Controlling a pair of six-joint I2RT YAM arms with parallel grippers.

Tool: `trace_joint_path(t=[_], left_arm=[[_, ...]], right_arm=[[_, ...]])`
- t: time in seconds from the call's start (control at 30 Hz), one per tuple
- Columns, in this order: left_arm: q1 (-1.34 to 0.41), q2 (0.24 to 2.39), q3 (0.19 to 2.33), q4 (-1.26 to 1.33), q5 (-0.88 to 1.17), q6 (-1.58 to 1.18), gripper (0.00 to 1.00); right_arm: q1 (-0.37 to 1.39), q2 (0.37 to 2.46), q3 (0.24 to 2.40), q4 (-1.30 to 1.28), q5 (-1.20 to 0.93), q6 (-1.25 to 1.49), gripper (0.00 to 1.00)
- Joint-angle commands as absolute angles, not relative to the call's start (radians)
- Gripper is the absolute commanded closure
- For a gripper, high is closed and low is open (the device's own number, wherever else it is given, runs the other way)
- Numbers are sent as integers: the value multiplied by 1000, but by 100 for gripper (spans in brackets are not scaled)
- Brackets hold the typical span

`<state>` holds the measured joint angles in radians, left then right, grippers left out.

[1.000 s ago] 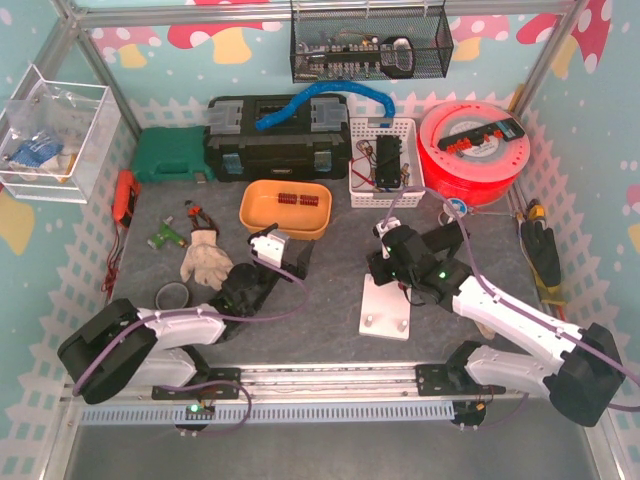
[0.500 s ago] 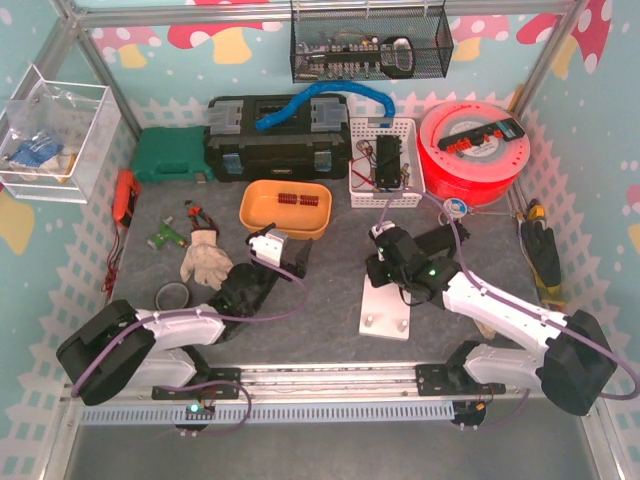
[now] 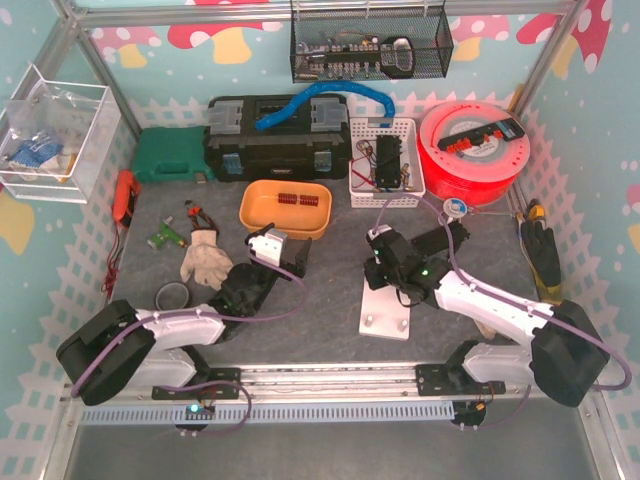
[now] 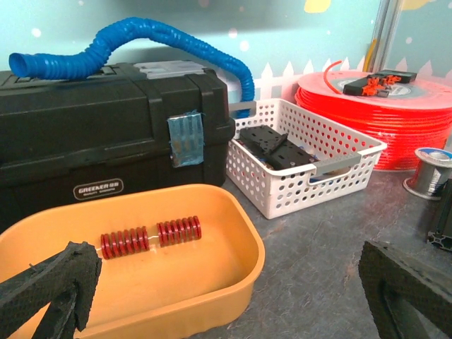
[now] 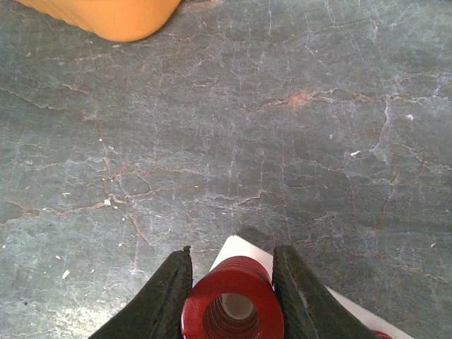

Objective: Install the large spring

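Observation:
The red spring farther from the basket [image 4: 125, 243] lies flat, outward of and below my left gripper, so its fingers should go outward, tilt down and descend.
My right gripper [image 5: 232, 279] is shut on a large red spring [image 5: 233, 304], held upright over the far corner of the white base plate [image 5: 244, 251]. In the top view that gripper [image 3: 384, 262] sits at the plate's [image 3: 385, 312] far end. Two more red springs [image 4: 150, 234] lie end to end in the orange tray [image 4: 141, 296], also visible from above [image 3: 285, 207]. My left gripper [image 3: 268, 248] is open and empty, just in front of the tray; its fingertips [image 4: 53, 282] frame the left wrist view.
A black toolbox [image 3: 275, 135] with a blue hose stands behind the tray. A white perforated basket [image 3: 385, 160] and a red filament spool [image 3: 475, 150] stand at the back right. A white glove [image 3: 205, 257] and a tape ring [image 3: 172, 296] lie left.
My right arm has moved down, lowering the spring over the plate's far end. The left arm has not moved.

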<state>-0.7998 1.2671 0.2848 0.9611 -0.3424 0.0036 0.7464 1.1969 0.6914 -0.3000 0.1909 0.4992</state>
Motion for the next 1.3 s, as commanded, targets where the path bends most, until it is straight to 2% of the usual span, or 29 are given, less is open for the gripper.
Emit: trace_joint_path(t=[0.0, 0.37, 0.67, 0.83, 0.93, 1.1, 1.27], left_arm=[[-796, 1256, 281, 950, -356, -5, 1], [-796, 1274, 298, 931, -372, -3, 1], [-788, 1299, 317, 907, -419, -30, 1], [-711, 1305, 402, 757, -458, -234, 1], [-631, 1306, 508, 573, -409, -431, 1], [-466, 1371, 669, 351, -210, -701, 1], [-425, 1491, 854, 147, -187, -905, 11]], right_arm=[[750, 1230, 674, -238, 193, 521, 75], [750, 1249, 696, -239, 210, 531, 36], [750, 1087, 761, -242, 284, 467, 17], [750, 1010, 792, -182, 398, 381, 3], [750, 979, 785, -124, 455, 344, 1], [750, 933, 715, -24, 520, 324, 2], [750, 888, 604, 80, 478, 350, 3]])
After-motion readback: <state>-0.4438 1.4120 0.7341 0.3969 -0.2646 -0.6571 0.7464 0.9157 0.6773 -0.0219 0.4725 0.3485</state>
